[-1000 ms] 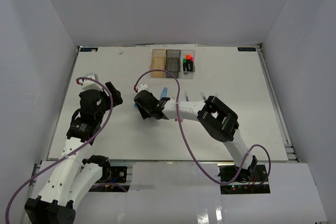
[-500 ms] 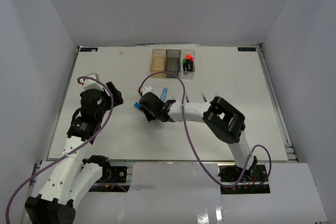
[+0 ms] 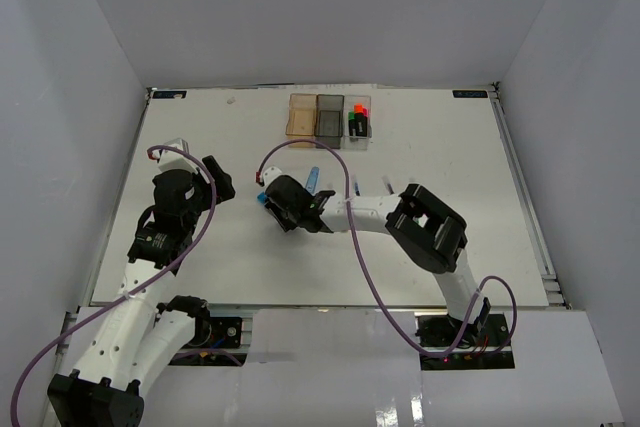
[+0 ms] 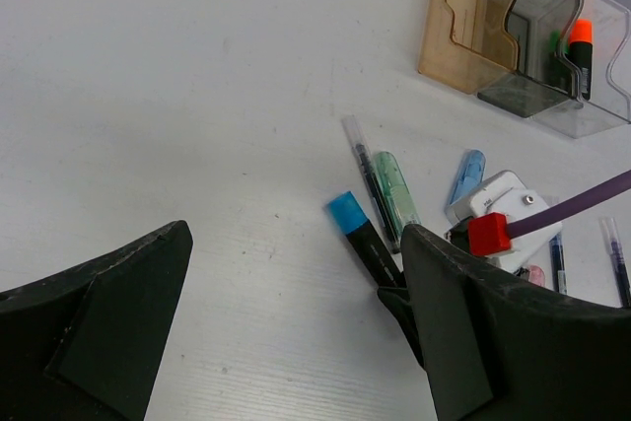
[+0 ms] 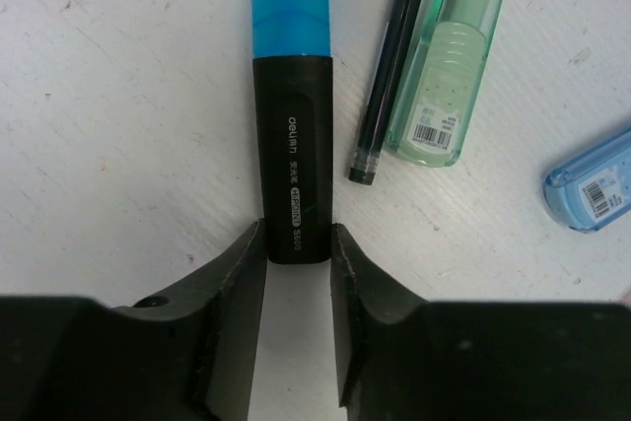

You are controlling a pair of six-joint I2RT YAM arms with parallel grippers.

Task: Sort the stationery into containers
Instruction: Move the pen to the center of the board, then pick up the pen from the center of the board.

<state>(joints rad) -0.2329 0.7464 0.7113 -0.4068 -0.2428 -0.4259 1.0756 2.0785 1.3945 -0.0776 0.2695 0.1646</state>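
The robot's right gripper should next lift, carry the blue-capped highlighter outward over the clear bin [image 3: 358, 127], lower it inside and let go, since that bin already holds black ones.
A black highlighter with a blue cap [image 5: 292, 145] lies on the white table. My right gripper [image 5: 298, 244] has its fingertips pressed on both sides of the highlighter's tail end. It also shows in the left wrist view [image 4: 363, 239] and in the top view [image 3: 263, 199]. Beside it lie a thin dark pen [image 5: 389, 76], a mint highlighter [image 5: 449, 56] and a pastel blue highlighter [image 5: 596, 194]. My left gripper [image 4: 296, 244] is open and empty over bare table at the left [image 3: 215, 182]. The amber bin [image 3: 301, 117], grey bin [image 3: 329, 117] and clear bin [image 3: 358, 127] stand at the back.
The clear bin [image 4: 601, 96] holds black highlighters, one with an orange cap [image 4: 580, 46]. Two more thin pens [image 4: 619, 263] lie right of my right wrist. A purple cable [image 3: 345, 237] loops over the right arm.
My right gripper has shifted slightly toward the front right and settled around the blue-capped highlighter's tail. The left arm has not moved.
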